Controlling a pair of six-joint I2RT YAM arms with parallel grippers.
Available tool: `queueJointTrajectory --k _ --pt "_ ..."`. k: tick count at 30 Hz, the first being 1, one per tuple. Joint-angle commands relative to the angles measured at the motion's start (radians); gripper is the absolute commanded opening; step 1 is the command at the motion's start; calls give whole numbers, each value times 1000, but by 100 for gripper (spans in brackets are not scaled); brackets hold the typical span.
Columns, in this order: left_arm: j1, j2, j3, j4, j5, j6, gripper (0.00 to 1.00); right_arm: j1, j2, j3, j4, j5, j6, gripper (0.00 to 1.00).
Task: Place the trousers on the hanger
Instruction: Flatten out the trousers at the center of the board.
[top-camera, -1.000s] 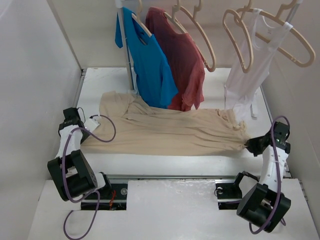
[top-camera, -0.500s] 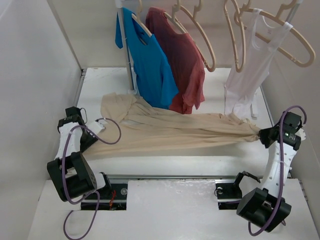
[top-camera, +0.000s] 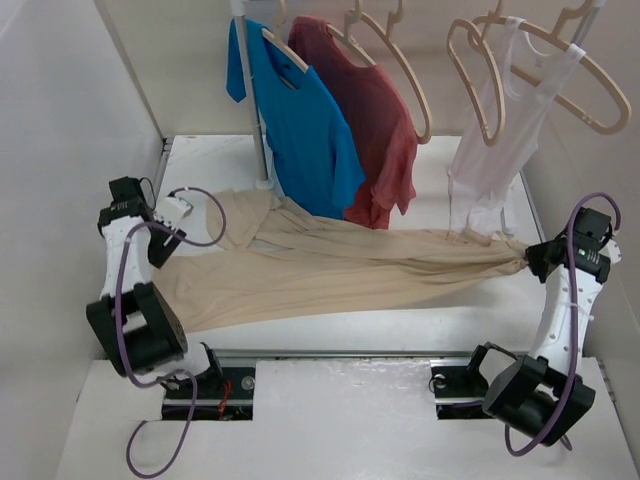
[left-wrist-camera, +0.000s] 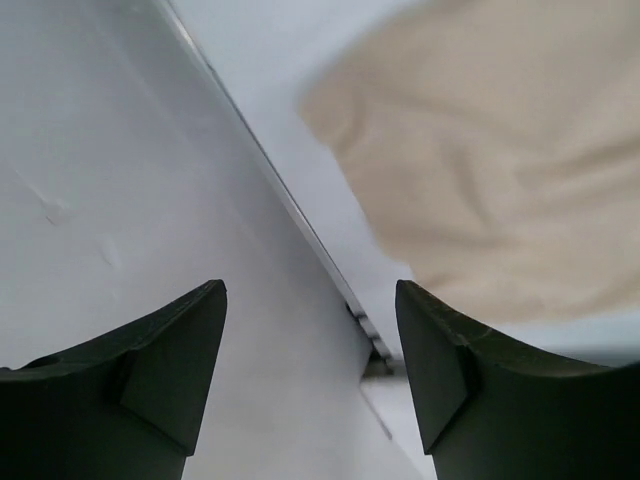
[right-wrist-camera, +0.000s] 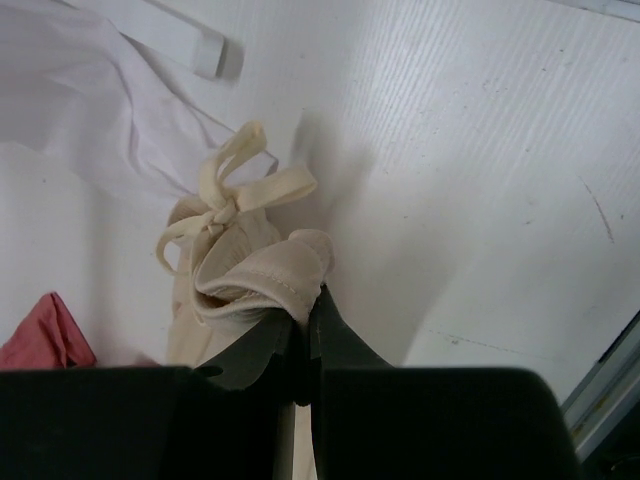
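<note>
The trousers (top-camera: 330, 272) lie stretched across the table. My right gripper will next stay beside the wall and open to let the bunched waistband go onto the table.
The beige trousers (top-camera: 330, 272) lie stretched across the table. Their right end is gathered into a bunch. My right gripper (top-camera: 527, 262) is shut on that bunch near the right wall. In the right wrist view, the folded waistband (right-wrist-camera: 262, 282) is pinched at the right gripper's (right-wrist-camera: 305, 312) tips, and a knotted drawstring (right-wrist-camera: 235, 196) sits just beyond. My left gripper (top-camera: 186, 206) is open at the far left, off the cloth. In its wrist view, the left gripper (left-wrist-camera: 308, 292) holds nothing, and the trousers (left-wrist-camera: 500, 160) lie to the upper right. An empty pale hanger (top-camera: 478, 85) hangs on the rail.
A blue T-shirt (top-camera: 300, 125), a dull red T-shirt (top-camera: 375, 130) and a white vest (top-camera: 495, 150) hang from the back rail, their hems just above the trousers. Another hanger (top-camera: 592, 95) at far right holds the white vest. White walls (top-camera: 70, 180) close in both sides.
My left gripper has opened, let go of the trousers' left end and moved back along the left wall. My right gripper has pulled the other end right and away, stretching the cloth.
</note>
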Motion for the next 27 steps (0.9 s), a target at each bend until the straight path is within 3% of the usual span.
queueJointTrajectory --k 1,11,15,16,17,19,24,27 --pt "10 168 34 165 -7 -192 65 -10 0 -10 98 -34 -26 0" --pt "10 402 -81 467 -121 -284 58 -20 -61 -77 32 65 64 0" --pt "10 414 -99 504 -120 -284 55 -20 -87 -131 -25 79 110 25" --pt "10 400 -99 517 -119 -284 55 -20 -101 -145 -35 90 136 59" --pt "10 382 -99 517 -98 -284 55 -20 -111 -160 -35 90 147 78" --pt "10 359 -58 527 -68 -295 55 -20 -111 -160 -35 90 167 100" --pt "10 177 -1 536 208 -269 57 -20 -73 -64 40 90 71 100" --pt "1 118 31 560 317 -225 49 52 -52 25 73 134 -25 100"
